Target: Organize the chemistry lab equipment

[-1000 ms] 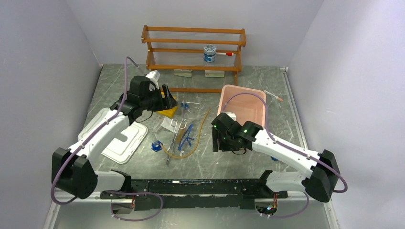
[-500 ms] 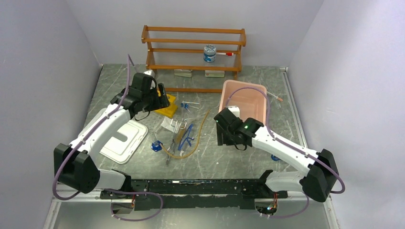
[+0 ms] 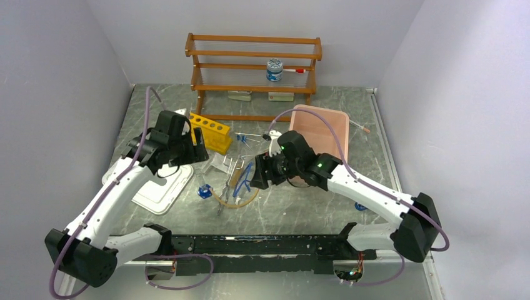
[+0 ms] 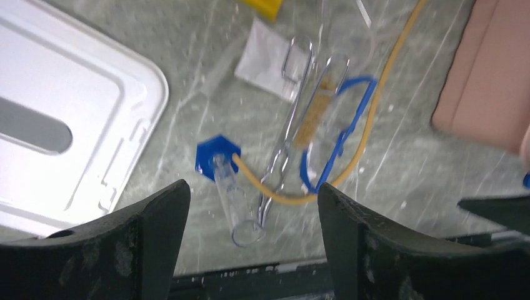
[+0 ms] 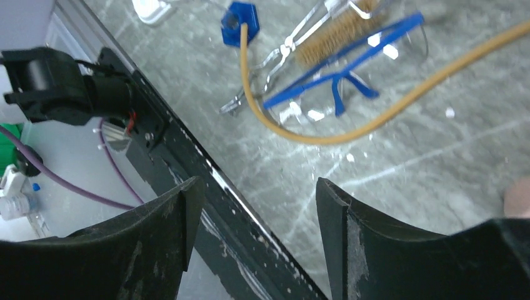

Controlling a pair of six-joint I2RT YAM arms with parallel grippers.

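Note:
My left gripper is to go down next and move back around the clear cylinder's upper side (image 4: 243, 219), just below the cylinder's rim.
A yellow test-tube rack (image 3: 209, 130) stands behind a pile in mid-table. The pile holds a tan hose (image 3: 240, 201), metal tongs (image 3: 224, 189), blue-framed goggles (image 3: 247, 177) and a clear measuring cylinder on a blue base (image 3: 203, 190). My left gripper (image 3: 192, 155) hangs open and empty left of the pile, near the rack. In the left wrist view the left gripper (image 4: 253, 190) frames the measuring cylinder (image 4: 230, 203), the hose (image 4: 278, 195) and the tongs (image 4: 294, 122) below. My right gripper (image 3: 261, 178) is open and empty at the pile's right edge. The right wrist view shows the right gripper (image 5: 256, 184) above the hose (image 5: 325, 135).
A white lid (image 3: 159, 184) lies left of the pile, under my left arm. A pink bin (image 3: 322, 134) sits at the right. Behind stands a wooden shelf (image 3: 253, 62) with a jar (image 3: 274, 70). Small blue-capped tubes (image 3: 247, 137) lie beside the rack. A black rail (image 5: 181, 144) runs along the near edge.
My left gripper has drawn back and to the left from the yellow rack, whose left end it still hides. My right gripper has swung left from the pink bin to the pile.

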